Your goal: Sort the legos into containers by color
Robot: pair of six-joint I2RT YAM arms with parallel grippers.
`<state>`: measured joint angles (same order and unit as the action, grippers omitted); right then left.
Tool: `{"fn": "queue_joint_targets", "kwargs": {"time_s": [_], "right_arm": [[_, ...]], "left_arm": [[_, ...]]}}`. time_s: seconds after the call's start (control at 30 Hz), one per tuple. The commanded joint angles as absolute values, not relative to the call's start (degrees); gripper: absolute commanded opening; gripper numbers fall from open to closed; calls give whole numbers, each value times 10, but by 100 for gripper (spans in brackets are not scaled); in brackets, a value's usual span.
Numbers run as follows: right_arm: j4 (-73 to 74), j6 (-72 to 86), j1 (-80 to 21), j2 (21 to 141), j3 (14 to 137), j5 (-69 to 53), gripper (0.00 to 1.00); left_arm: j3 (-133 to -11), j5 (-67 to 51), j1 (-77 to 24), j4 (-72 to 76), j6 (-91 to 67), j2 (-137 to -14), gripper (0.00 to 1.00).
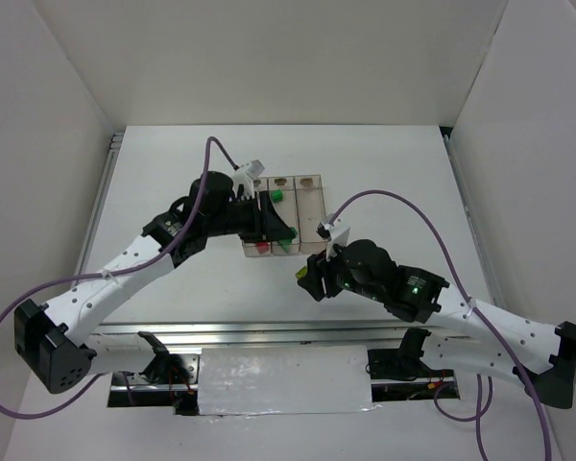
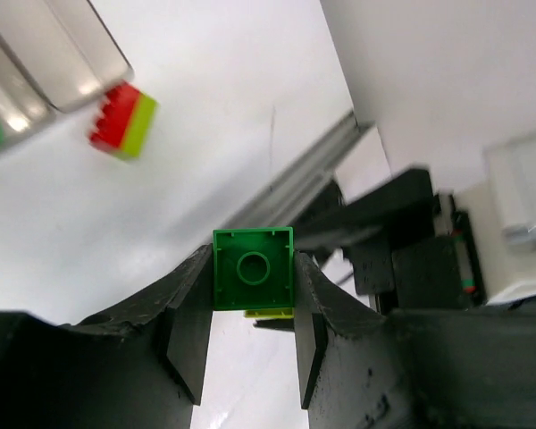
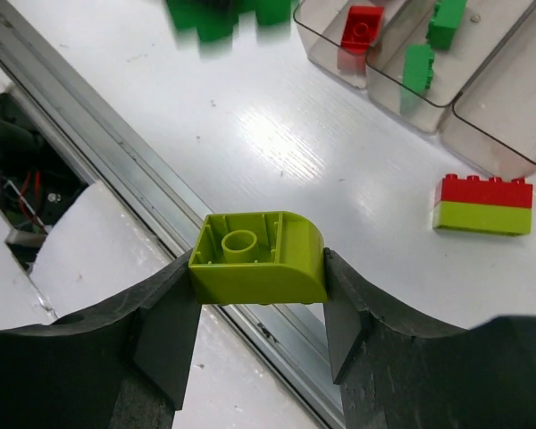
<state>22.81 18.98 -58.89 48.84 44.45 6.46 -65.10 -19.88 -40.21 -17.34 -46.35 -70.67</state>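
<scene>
Next I will move my left gripper outward over the middle bin (image 2: 4, 95) below it, lower and release the green lego, since the bin already holds green legos.
My left gripper (image 2: 253, 290) is shut on a green lego (image 2: 253, 268), held underside up above the table. In the top view it (image 1: 282, 240) hangs over the near end of the containers (image 1: 312, 197). My right gripper (image 3: 257, 281) is shut on a yellow-green curved lego (image 3: 257, 259), near the table's front, in front of the bins (image 1: 309, 279). The three clear containers (image 3: 509, 98) hold two red legos (image 3: 361, 25) in one bin and three green legos (image 3: 446, 22) (image 3: 418, 67) in the middle bin. A red-on-yellow-green stack (image 3: 482, 206) lies on the table beside them (image 2: 123, 121).
A metal rail (image 3: 116, 156) runs along the table's front edge, with wiring and the arm bases below it. White walls enclose the table on three sides (image 1: 58, 115). Purple cables (image 1: 384, 197) arc over both arms.
</scene>
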Motion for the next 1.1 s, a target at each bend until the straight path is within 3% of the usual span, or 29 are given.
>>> {"fn": "queue_joint_targets", "kwargs": {"time_s": [0.0, 0.07, 0.27, 0.37, 0.6, 0.9, 1.0, 1.07], "right_arm": [[238, 184, -592, 482, 442, 81, 0], [239, 187, -592, 483, 442, 92, 0], [263, 257, -583, 485, 450, 198, 0], [283, 294, -578, 477, 459, 251, 0], [301, 294, -570, 446, 463, 239, 0], [285, 291, -560, 463, 452, 240, 0], [280, 289, -554, 475, 453, 236, 0], [270, 288, -546, 481, 451, 233, 0]], "left_arm": [[-682, -214, -366, -150, -439, -723, 0], [-688, -216, -352, -148, -439, -736, 0], [-757, -79, -351, -123, -390, -852, 0], [-807, -3, -348, -111, -379, -928, 8], [-973, 86, -338, -177, -368, -1115, 15], [-979, 145, -332, -196, -400, -1163, 26], [-966, 145, -332, -183, -402, -1167, 33], [-975, 137, -332, -183, -398, -1181, 49]]}}
